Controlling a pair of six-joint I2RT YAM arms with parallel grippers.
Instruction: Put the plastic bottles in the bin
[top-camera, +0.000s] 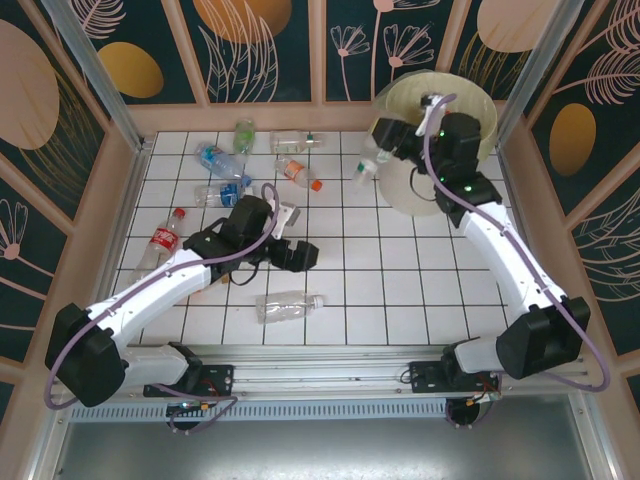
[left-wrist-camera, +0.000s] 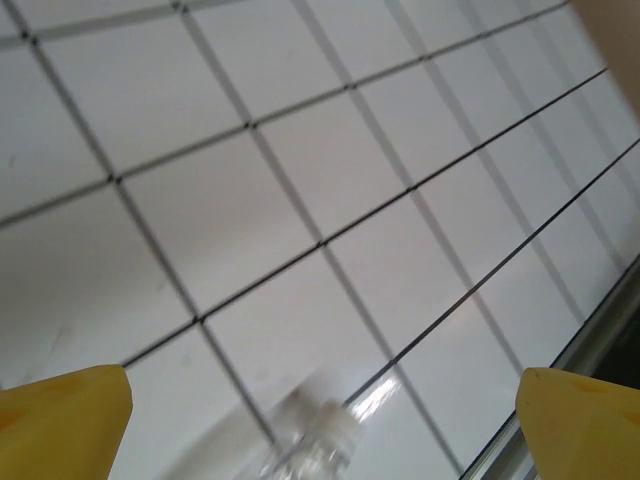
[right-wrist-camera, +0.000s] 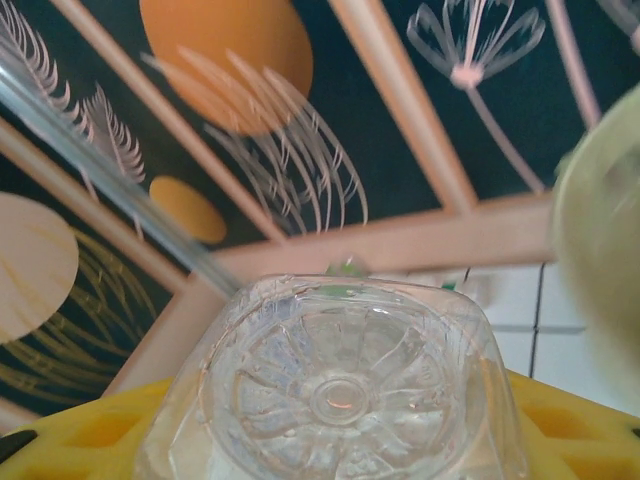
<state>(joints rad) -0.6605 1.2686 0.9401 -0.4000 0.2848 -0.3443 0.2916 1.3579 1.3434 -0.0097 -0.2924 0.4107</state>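
The clear bottle is still hanging outside the bin's rim, so the robot's right gripper will next swing sideways over the bin's opening (top-camera: 412, 98) beside it and let go of the bottle.
My right gripper (top-camera: 380, 157) is shut on a clear bottle (top-camera: 365, 168), held in the air just left of the cream bin (top-camera: 437, 100) at the back right. In the right wrist view the bottle's ribbed base (right-wrist-camera: 345, 390) sits between my yellow fingers (right-wrist-camera: 80, 432), and the bin's yellow-green liner (right-wrist-camera: 600, 240) is at the right. My left gripper (top-camera: 303, 256) hangs open over mid-table, above a clear bottle (top-camera: 288, 305) lying flat. The left wrist view has that bottle's blurred cap end (left-wrist-camera: 312, 435) between wide-apart yellow fingertips (left-wrist-camera: 62, 418).
Several more bottles lie at the back left: a green one (top-camera: 244, 135), a clear one (top-camera: 297, 141), blue-labelled ones (top-camera: 218, 158) (top-camera: 222, 192), an orange one (top-camera: 297, 172). A red-labelled bottle (top-camera: 160, 240) lies by the left wall. Wooden walls ring the tiled table (top-camera: 400, 280).
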